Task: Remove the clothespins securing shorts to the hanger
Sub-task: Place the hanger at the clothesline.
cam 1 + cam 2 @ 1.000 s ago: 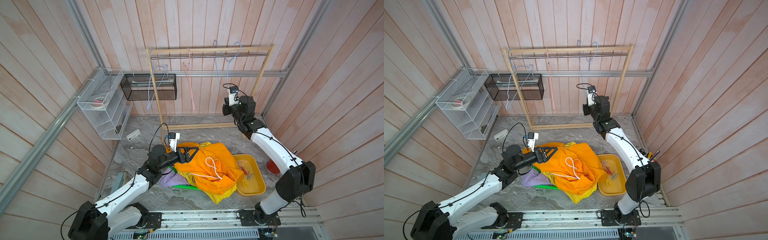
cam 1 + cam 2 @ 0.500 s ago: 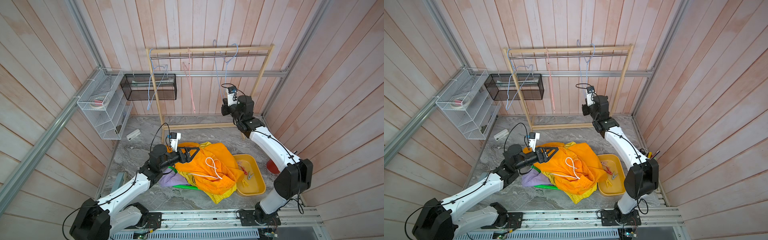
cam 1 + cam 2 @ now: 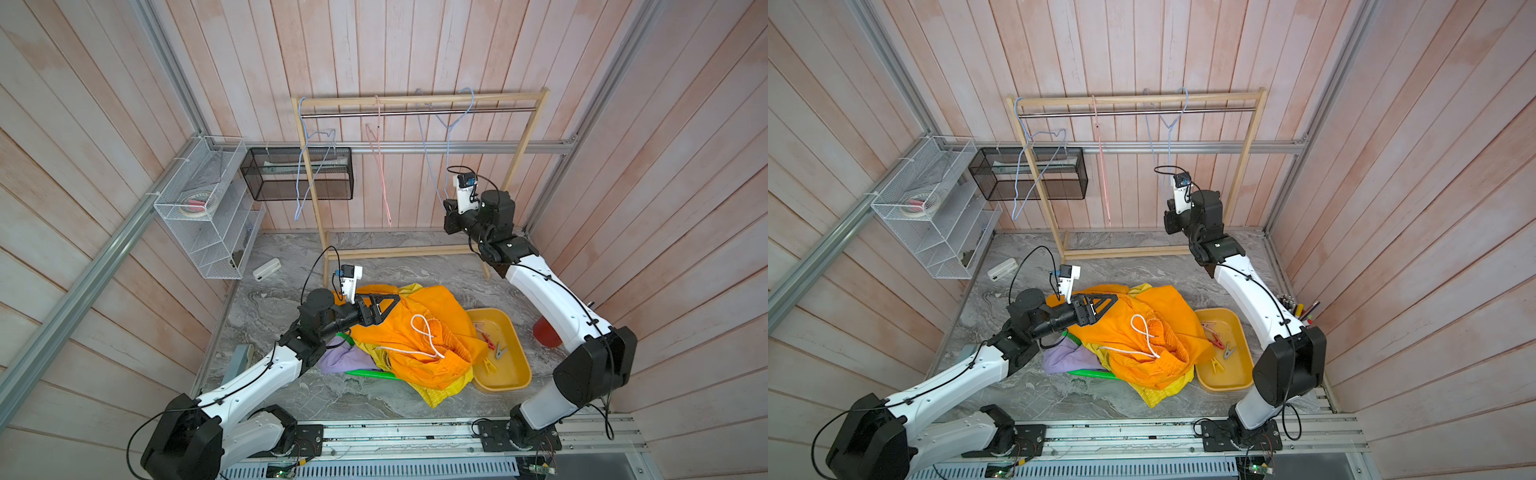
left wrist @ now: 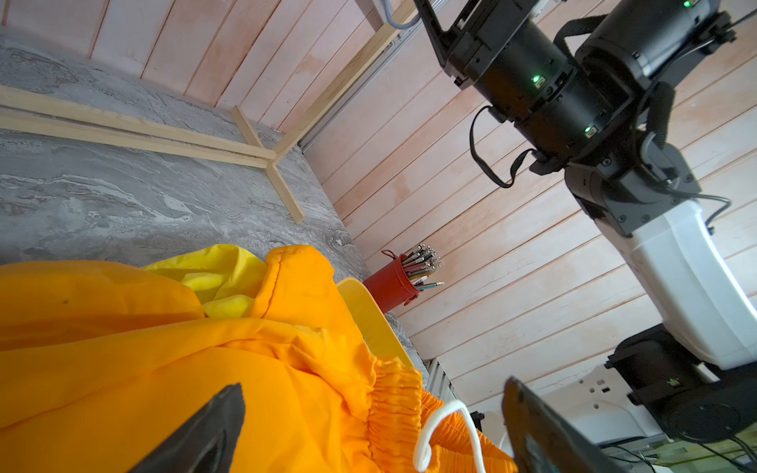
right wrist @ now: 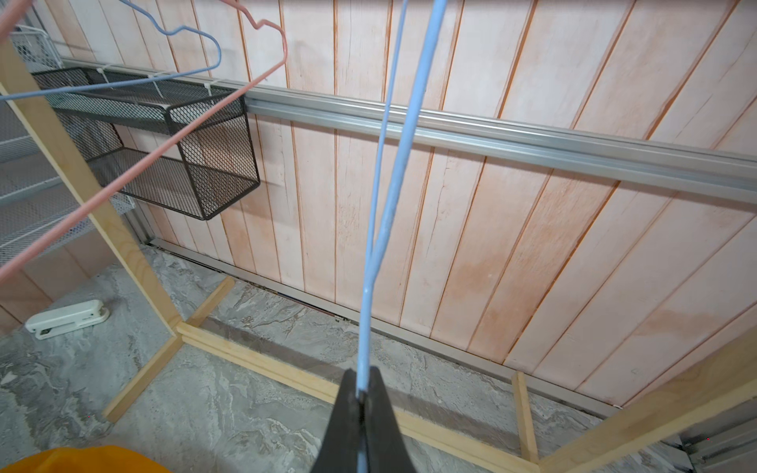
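The robot's right gripper will next slide along the rack toward the pink hanger (image 3: 382, 164) (image 5: 167, 145) and let go of the lower wire, because that hanger hangs across a bare gap.
Orange shorts (image 3: 415, 336) with a white drawstring lie heaped on the floor over yellow shorts (image 3: 436, 395) and lilac shorts (image 3: 338, 359). A green bar (image 3: 370, 374) pokes out from under the pile. My left gripper (image 3: 388, 309) hovers open just above the orange shorts (image 4: 205, 348), with nothing between its jaws (image 4: 370, 393). Several clothespins (image 3: 494, 351), red, grey and yellow, lie in the yellow tray (image 3: 521, 376). My right gripper (image 5: 362, 393) is raised at the rack and shut on the lower wire of a bare blue hanger (image 5: 385, 184).
A wooden rack (image 3: 415, 99) stands at the back wall with a pink hanger (image 3: 380, 166) and another blue hanger (image 3: 316, 166), both bare. A red cup of pens (image 4: 391, 282) stands by the right wall. Further left are a white stapler (image 3: 267, 269), a white wire shelf (image 3: 199, 208) and a black mesh basket (image 3: 297, 174).
The right gripper has edged slightly with the blue hanger in it. The left arm and the pile of shorts have not visibly moved.
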{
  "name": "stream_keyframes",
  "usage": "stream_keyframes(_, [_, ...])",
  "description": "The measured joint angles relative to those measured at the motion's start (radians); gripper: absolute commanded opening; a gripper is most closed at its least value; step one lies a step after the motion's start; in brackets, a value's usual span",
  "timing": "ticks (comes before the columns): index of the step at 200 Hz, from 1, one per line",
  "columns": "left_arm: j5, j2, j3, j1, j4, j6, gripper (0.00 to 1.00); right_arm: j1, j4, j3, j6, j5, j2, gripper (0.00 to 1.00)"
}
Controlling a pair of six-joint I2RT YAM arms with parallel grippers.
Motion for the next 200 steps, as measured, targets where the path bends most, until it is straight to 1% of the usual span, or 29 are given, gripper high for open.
stream_keyframes(27, [0.003,0.011,0.0,0.0,0.007,-0.007,1.0,-0.014,-0.06,0.065,0.011,-0.056,0.007,0.0])
stream_keyframes(51, [0.005,0.018,0.0,0.0,0.008,-0.008,1.0,-0.033,-0.096,0.149,0.019,-0.092,0.041,0.0])
stream_keyframes(88, [0.016,0.029,0.0,0.0,0.007,-0.011,1.0,-0.052,-0.147,0.218,0.027,-0.138,0.105,0.0])
stream_keyframes(119, [0.02,0.029,0.0,0.0,0.008,-0.011,1.0,-0.058,-0.167,0.223,0.03,-0.18,0.134,0.0])
stream_keyframes(200, [0.022,0.042,0.0,0.0,0.024,-0.016,1.0,-0.061,-0.185,0.221,0.038,-0.285,0.135,0.0])
